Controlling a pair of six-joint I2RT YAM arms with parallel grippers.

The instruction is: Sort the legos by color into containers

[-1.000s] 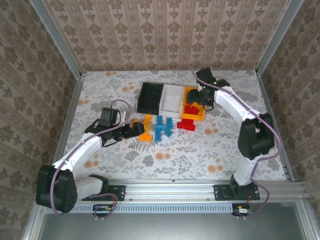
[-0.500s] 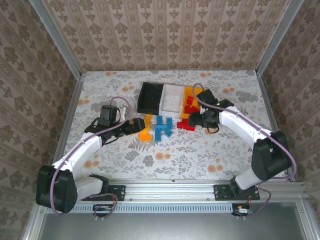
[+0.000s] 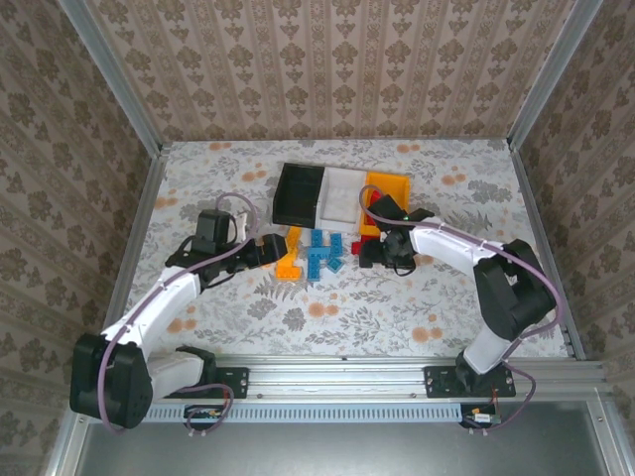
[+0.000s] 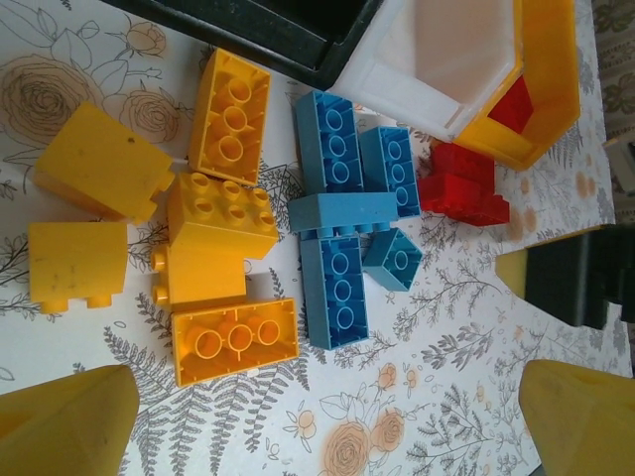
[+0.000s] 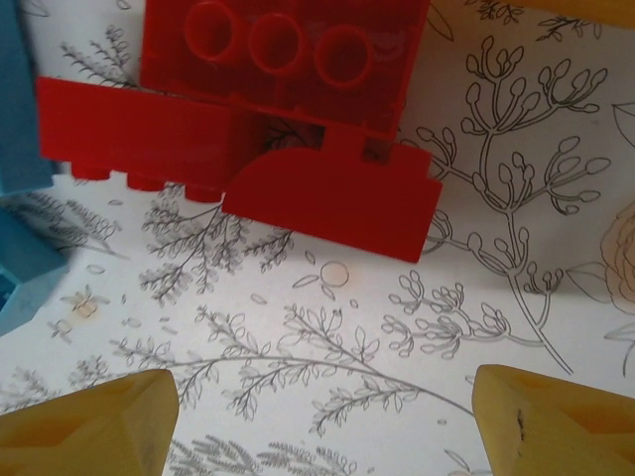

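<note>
Next, the right gripper eases its open fingers outward and down around the curved red brick (image 5: pixel 339 198), since the red brick lies below and outward of it, nearest the fingers.
Loose legos lie in front of three containers: a black bin (image 3: pixel 296 193), a white bin (image 3: pixel 342 193) and an orange-yellow bin (image 3: pixel 392 180). Orange bricks (image 3: pixel 288 266) are on the left, blue bricks (image 3: pixel 322 250) in the middle. My left gripper (image 3: pixel 270 254) is open just left of the orange bricks (image 4: pixel 236 339), nothing between its fingers (image 4: pixel 64 421). My right gripper (image 3: pixel 371 256) hovers open over the red bricks (image 5: pixel 332 203) by the orange-yellow bin (image 4: pixel 551 89); its jaws are empty. A red brick (image 4: pixel 511 104) lies inside that bin.
Blue bricks (image 5: pixel 25 273) lie immediately left of the red ones. The right gripper (image 4: pixel 575 283) shows as a dark block just beyond the red bricks (image 4: pixel 461 183). Aluminium posts and patterned walls enclose the flowered table (image 3: pixel 327 307).
My right arm has swung from above the orange-yellow bin down to the red bricks on the table, and its jaws opened wider. The left arm has barely moved.
</note>
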